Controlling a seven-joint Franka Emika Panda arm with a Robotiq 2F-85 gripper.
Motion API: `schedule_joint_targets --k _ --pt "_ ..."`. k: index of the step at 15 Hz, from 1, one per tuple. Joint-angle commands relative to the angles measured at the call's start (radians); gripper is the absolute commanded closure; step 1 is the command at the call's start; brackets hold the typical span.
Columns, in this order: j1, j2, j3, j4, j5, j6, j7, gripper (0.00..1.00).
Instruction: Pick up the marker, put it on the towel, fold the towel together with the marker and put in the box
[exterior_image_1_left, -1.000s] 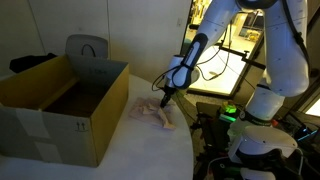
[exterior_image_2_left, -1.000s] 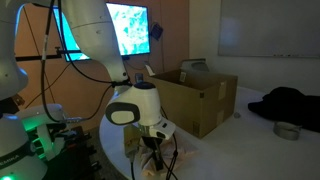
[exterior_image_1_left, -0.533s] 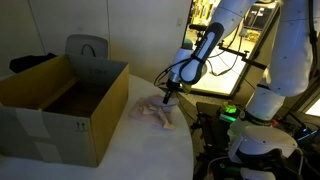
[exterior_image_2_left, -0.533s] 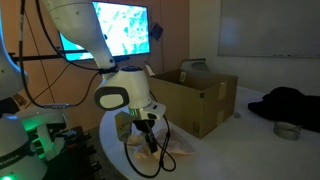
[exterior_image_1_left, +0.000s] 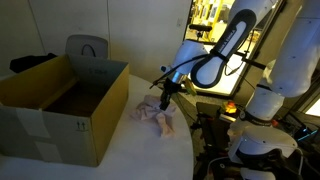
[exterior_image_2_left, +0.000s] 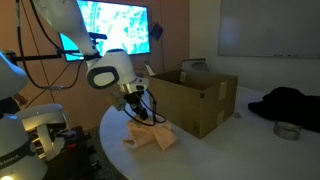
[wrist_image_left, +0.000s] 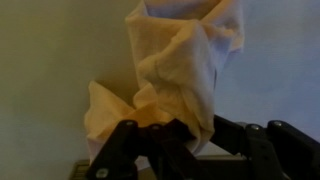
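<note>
My gripper draws back toward the table edge on the robot's side next and lowers the towel's upper edge there, because the towel (exterior_image_1_left: 153, 113) lies crumpled.
A crumpled pale pink-beige towel (exterior_image_1_left: 153, 113) lies on the white table beside the open cardboard box (exterior_image_1_left: 60, 105); it also shows in the other exterior view (exterior_image_2_left: 150, 137) and fills the wrist view (wrist_image_left: 180, 70). My gripper (exterior_image_1_left: 165, 95) is shut on the towel's upper edge and lifts part of it off the table; it shows in the other exterior view (exterior_image_2_left: 137, 108) and in the wrist view (wrist_image_left: 185, 135), with cloth pinched between the dark fingers. The marker is hidden; I cannot tell whether it lies inside the cloth. The box (exterior_image_2_left: 195, 95) stands just past the towel.
The round white table (exterior_image_1_left: 140, 150) ends close to the towel on the robot's side. A grey chair back (exterior_image_1_left: 87, 48) stands behind the box. A dark cloth heap (exterior_image_2_left: 290, 103) and a small round tin (exterior_image_2_left: 288, 130) lie on the far side.
The arm has swung and lifted: the gripper moved toward the box side and rose, pulling a part of the towel up with it. The towel's heap has shifted slightly.
</note>
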Motion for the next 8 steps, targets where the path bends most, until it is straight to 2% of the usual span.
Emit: schedule_joint_targets --k 1,2,3,4,7,8 --pt "0.094 -0.010 0.036 -0.001 -0.084 -0.029 0.091 0.97" --pt "0.246 -0.009 -0.091 0.003 -0.101 -0.055 0.111 0.97" --pt "0.174 0.013 -0.021 0.004 -0.219 -0.068 0.204 0.97" --pt "0.215 0.030 -0.049 0.019 -0.270 -0.097 0.243 0.97" --pt "0.265 0.073 -0.088 0.052 -0.452 -0.165 0.403 0.94" --pt "0.274 0.092 -0.093 0.063 -0.481 -0.174 0.431 0.69"
